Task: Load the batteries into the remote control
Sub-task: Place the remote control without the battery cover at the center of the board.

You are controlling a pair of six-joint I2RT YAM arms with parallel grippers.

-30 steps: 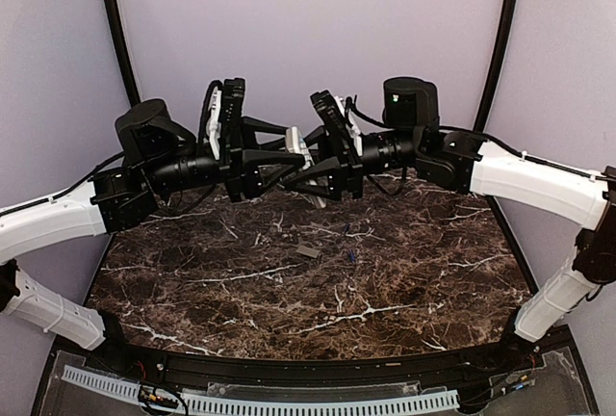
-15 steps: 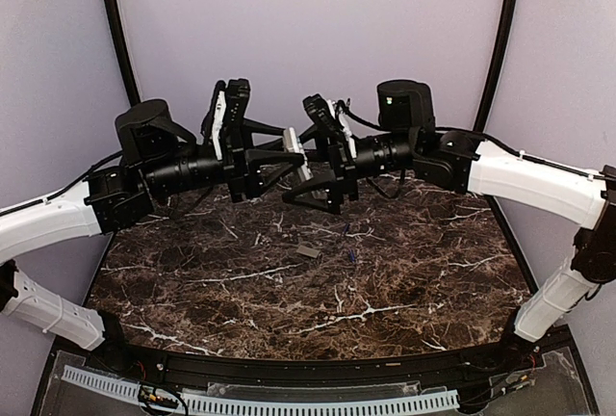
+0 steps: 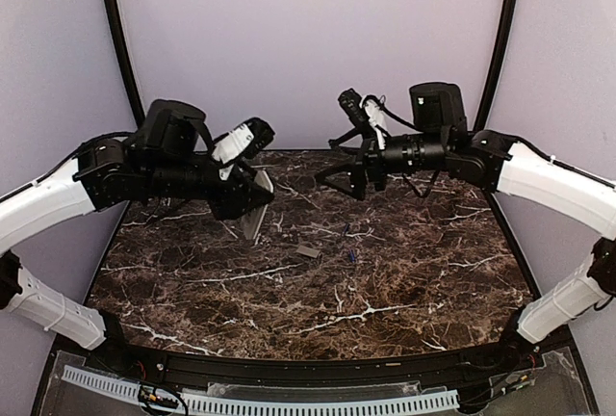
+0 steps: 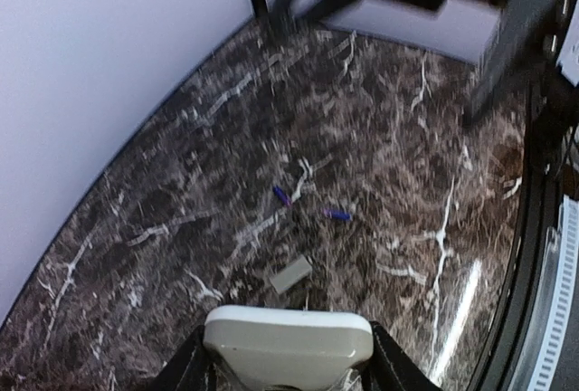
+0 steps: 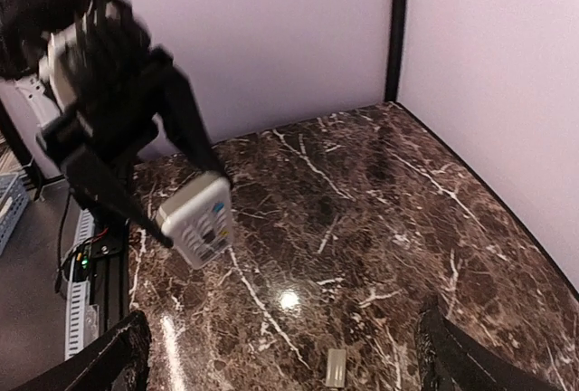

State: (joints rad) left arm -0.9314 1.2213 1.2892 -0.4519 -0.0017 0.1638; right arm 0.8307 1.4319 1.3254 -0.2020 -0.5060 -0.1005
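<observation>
Next, my left gripper swings down and back toward the cable tray and lays the tilted remote flat. Then it releases it on bare near marble, clear of batteries.
The white remote control (image 3: 257,210) hangs tilted above the back left of the marble table, its far end poking out of my left gripper (image 3: 248,196), which is shut on it. In the left wrist view its grey-beige end (image 4: 288,341) fills the gap between the jaws. The right wrist view shows its buttoned face (image 5: 196,219). Two small blue batteries (image 4: 281,195) (image 4: 336,215) lie on the table near the middle (image 3: 350,255). My right gripper (image 3: 339,171) hovers open and empty at the back centre, apart from the remote.
A small flat grey cover piece (image 3: 307,251) lies on the marble just left of the batteries, also seen from both wrists (image 4: 290,274) (image 5: 336,368). Purple walls and black corner posts (image 5: 396,29) close the back. A cable tray (image 3: 289,402) runs along the near edge.
The right gripper opened, let go of the remote and drew back to the right. The left arm swung left and down with the remote in its grip.
</observation>
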